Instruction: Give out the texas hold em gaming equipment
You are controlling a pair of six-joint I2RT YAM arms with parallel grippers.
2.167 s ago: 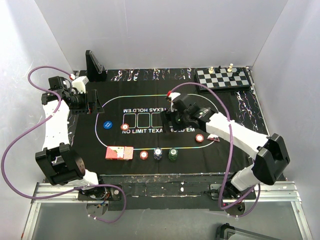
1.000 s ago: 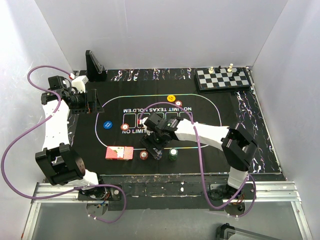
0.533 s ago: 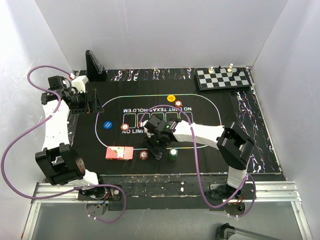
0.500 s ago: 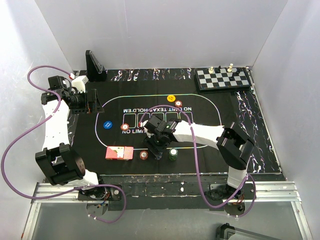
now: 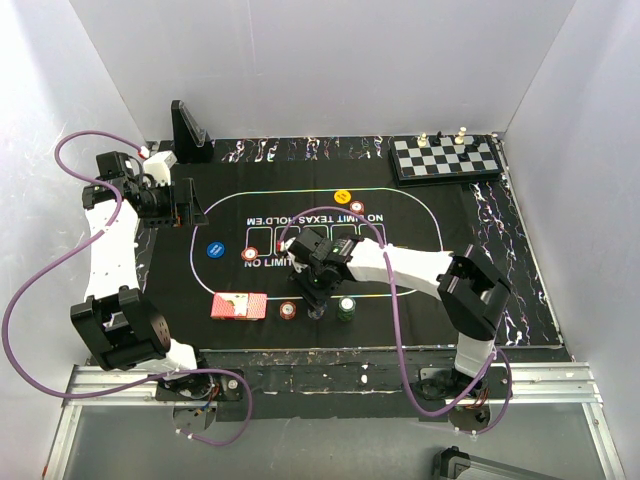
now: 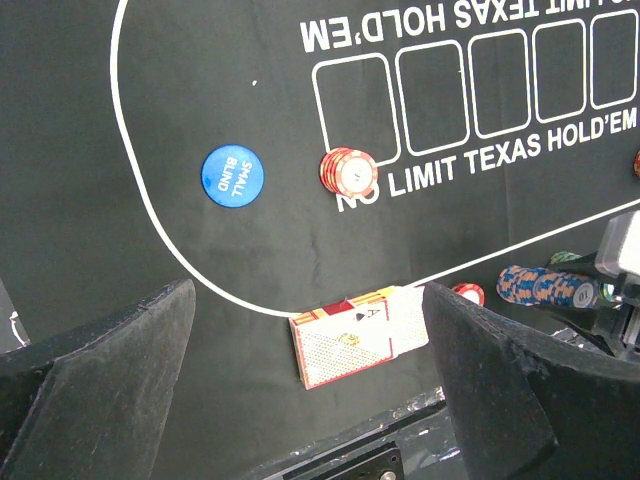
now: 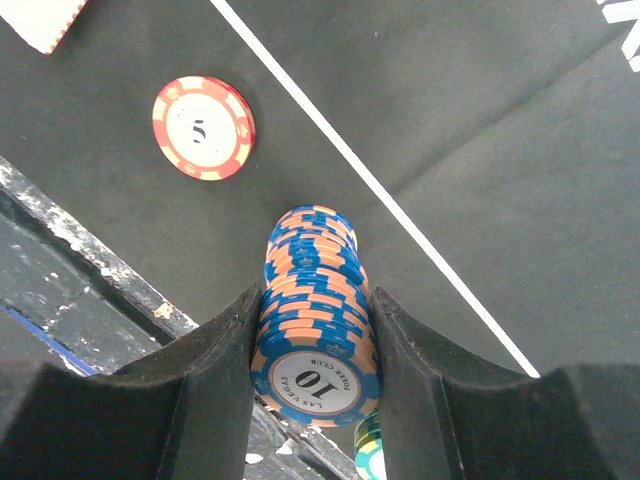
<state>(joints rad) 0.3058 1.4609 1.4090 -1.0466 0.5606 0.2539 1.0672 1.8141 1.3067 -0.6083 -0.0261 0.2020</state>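
I will raise my right gripper, carry it outward, to the left in the top view, then lower it there and let go, because bare mat [image 5: 264, 269] shows by the red chip stack.
My right gripper [image 5: 315, 298] reaches down at the mat's front edge and is shut on a stack of blue-and-orange chips [image 7: 310, 265], whose top chip reads "10". The stack's base looks to rest on the mat. My right gripper's jaws [image 7: 312, 335] press both of its sides. A single red chip [image 7: 203, 127] lies to the left of it and a green chip stack [image 5: 346, 308] to the right. The red-backed card deck [image 5: 239, 305] lies front left. My left gripper [image 5: 183, 205] hangs open and empty at the mat's left edge, and in the left wrist view [image 6: 310, 400] it looks down toward the deck [image 6: 355, 335].
A blue small-blind disc [image 5: 215, 250] and a red chip stack [image 5: 250, 254] sit at the mat's left. A yellow disc [image 5: 342, 196] and a red chip [image 5: 356, 207] lie at the far side. The chessboard [image 5: 445, 157] is back right and a black stand [image 5: 188, 128] back left.
My right arm swung from the mat's middle to the front edge and closed around the blue chip stack. The yellow disc and a red chip now lie at the far side. The left arm stayed still.
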